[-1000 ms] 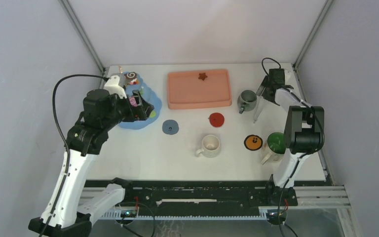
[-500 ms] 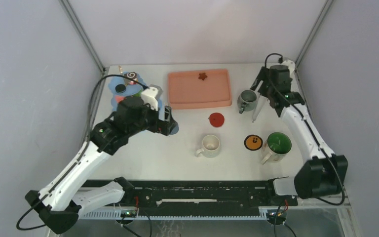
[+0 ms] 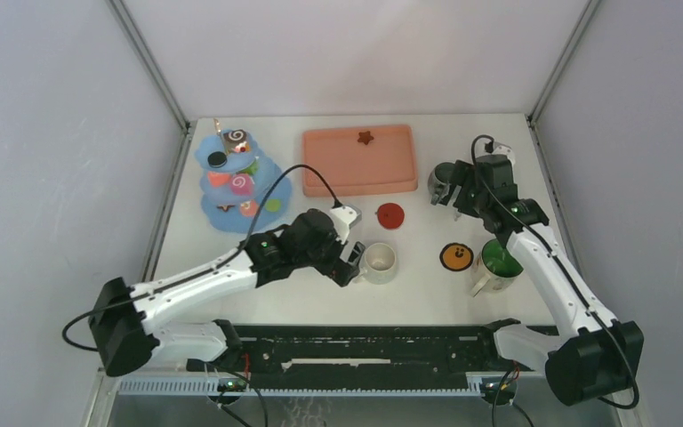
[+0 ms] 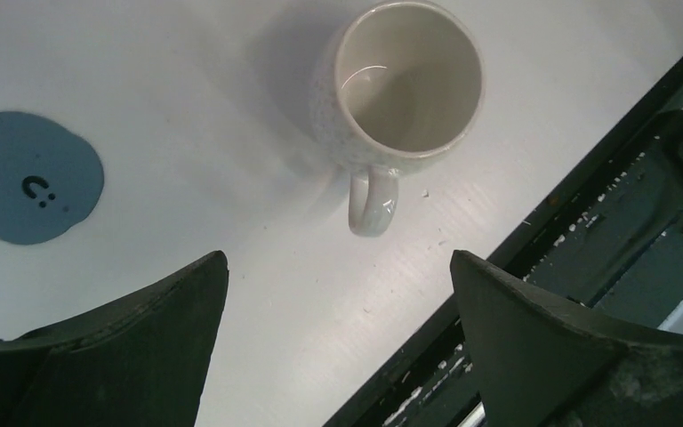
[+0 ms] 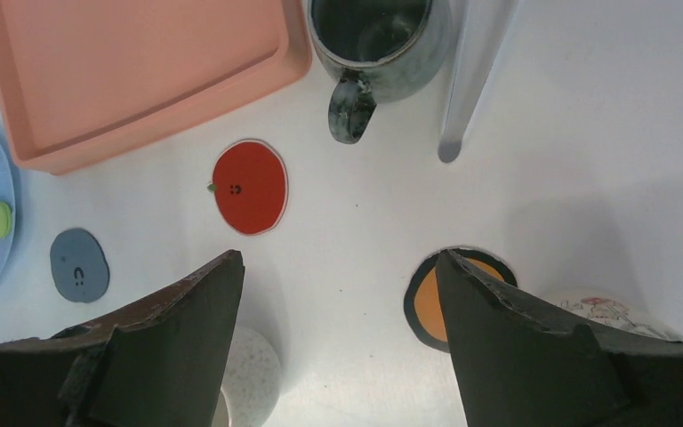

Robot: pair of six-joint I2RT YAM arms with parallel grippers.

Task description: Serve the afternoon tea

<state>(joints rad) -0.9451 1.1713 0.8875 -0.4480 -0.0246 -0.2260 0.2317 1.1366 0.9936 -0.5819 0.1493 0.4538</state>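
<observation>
The cream mug's handle (image 3: 359, 279) (image 4: 373, 203) is below my left gripper and sticks out toward its fingers, so the gripper needs to go down and to the right in the top view onto it next.
The cream mug (image 3: 380, 261) stands upright at the front centre, its handle toward the left. My left gripper (image 3: 349, 258) is open and empty just left of it; in the left wrist view the mug (image 4: 407, 80) lies ahead of the gripper (image 4: 338, 260). My right gripper (image 3: 449, 189) is open and empty, hovering over the grey mug (image 5: 378, 36). The green mug (image 3: 498, 260) stands at the front right. The blue tiered tower (image 3: 236, 178) holds several pastries at the back left. A star pastry (image 3: 365, 137) lies on the salmon tray (image 3: 360, 165).
Red coaster (image 3: 390, 214) and orange coaster (image 3: 455, 256) lie on the table; a blue coaster (image 4: 31, 178) lies left of the cream mug. Metal tongs (image 5: 476, 76) lie right of the grey mug. The black rail (image 3: 365, 342) runs along the near edge.
My left arm has swung from the blue tower right and nearer, down to the cream mug. My right arm has come forward from the back right corner to above the grey mug.
</observation>
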